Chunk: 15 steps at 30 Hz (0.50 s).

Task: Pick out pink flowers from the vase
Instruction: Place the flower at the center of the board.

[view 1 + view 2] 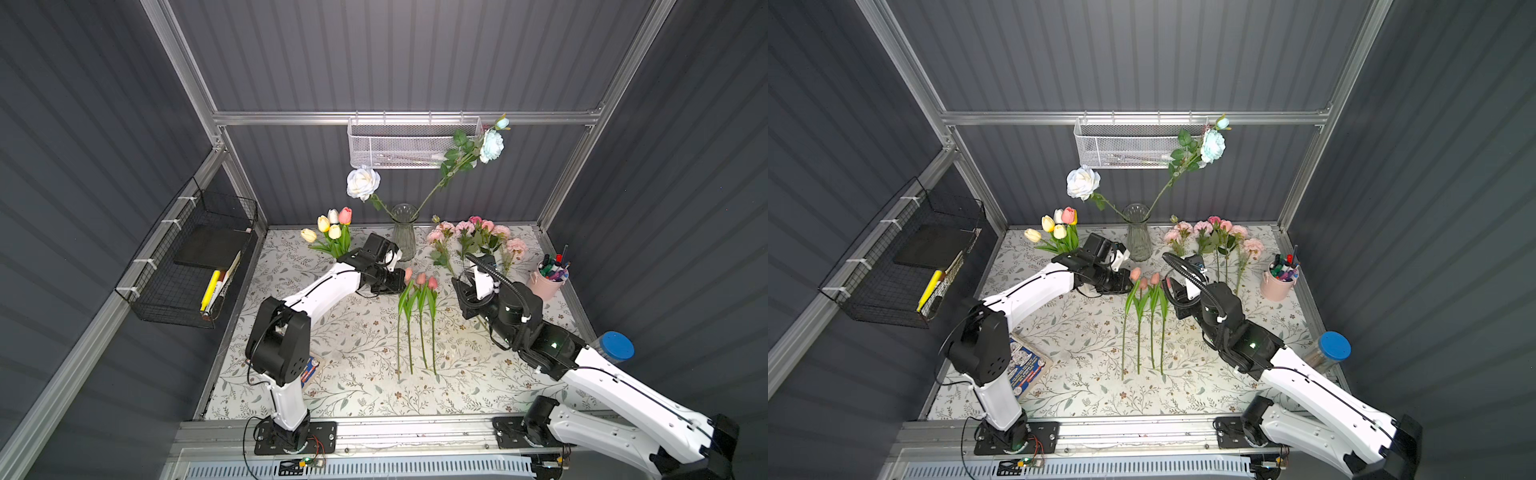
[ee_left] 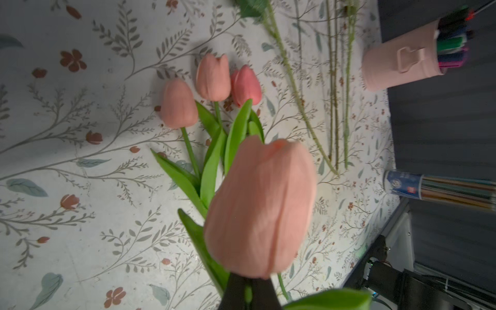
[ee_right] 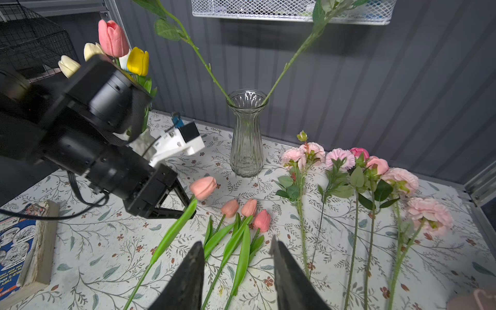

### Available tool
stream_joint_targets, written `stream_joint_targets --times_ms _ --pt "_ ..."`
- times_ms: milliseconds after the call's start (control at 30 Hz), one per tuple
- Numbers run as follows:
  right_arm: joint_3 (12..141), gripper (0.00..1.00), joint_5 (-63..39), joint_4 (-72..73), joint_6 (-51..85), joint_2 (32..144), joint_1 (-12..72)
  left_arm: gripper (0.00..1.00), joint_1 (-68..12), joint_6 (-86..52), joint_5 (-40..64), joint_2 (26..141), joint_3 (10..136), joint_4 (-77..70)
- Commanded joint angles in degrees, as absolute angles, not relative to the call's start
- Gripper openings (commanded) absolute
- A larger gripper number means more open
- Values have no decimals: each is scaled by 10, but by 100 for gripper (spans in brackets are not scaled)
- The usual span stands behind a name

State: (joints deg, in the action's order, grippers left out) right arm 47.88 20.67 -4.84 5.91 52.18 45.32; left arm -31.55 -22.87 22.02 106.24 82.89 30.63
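The fourth salmon tulip, its bloom still raised, goes down with my left gripper to the bare tabletop (image 1: 394,304) (image 2: 148,136) beside the lying tulips below it next. There my left gripper releases it.
The glass vase (image 1: 404,232) (image 3: 247,134) stands at the back and holds only a white rose (image 1: 363,183) and a pale blue rose (image 1: 491,145). Pink flowers (image 1: 478,232) (image 3: 349,161) lie in a row to its right. Three salmon tulips (image 3: 249,207) (image 2: 213,76) lie side by side mid-table. My left gripper (image 2: 248,290) (image 3: 188,206) is shut on a fourth salmon tulip (image 1: 408,273) (image 2: 260,209) just below its bloom; its stem slants down beside the others. My right gripper (image 3: 236,243) hovers open to the right of the lying tulips. One pink tulip (image 1: 345,215) stands among yellow and cream ones at the back left.
A pink pen cup (image 1: 546,282) and a blue-lidded jar (image 1: 617,347) stand along the right edge. A black wire basket (image 1: 195,266) hangs on the left wall, a white mesh basket (image 1: 411,141) on the back wall. A booklet (image 1: 1027,368) lies by the left arm's base.
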Motion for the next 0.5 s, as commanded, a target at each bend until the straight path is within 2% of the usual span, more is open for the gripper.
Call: stream_joint_targets --times_ms 0,267,467 --pt "468 43 219 -54 48 517 455 2 -314 -249 197 1085 822 291" --pt "465 43 217 -47 48 518 456 3 -314 -295 140 1137 821 246" --pt "465 43 218 -47 50 519 456 7 -315 -316 124 1174 825 237"
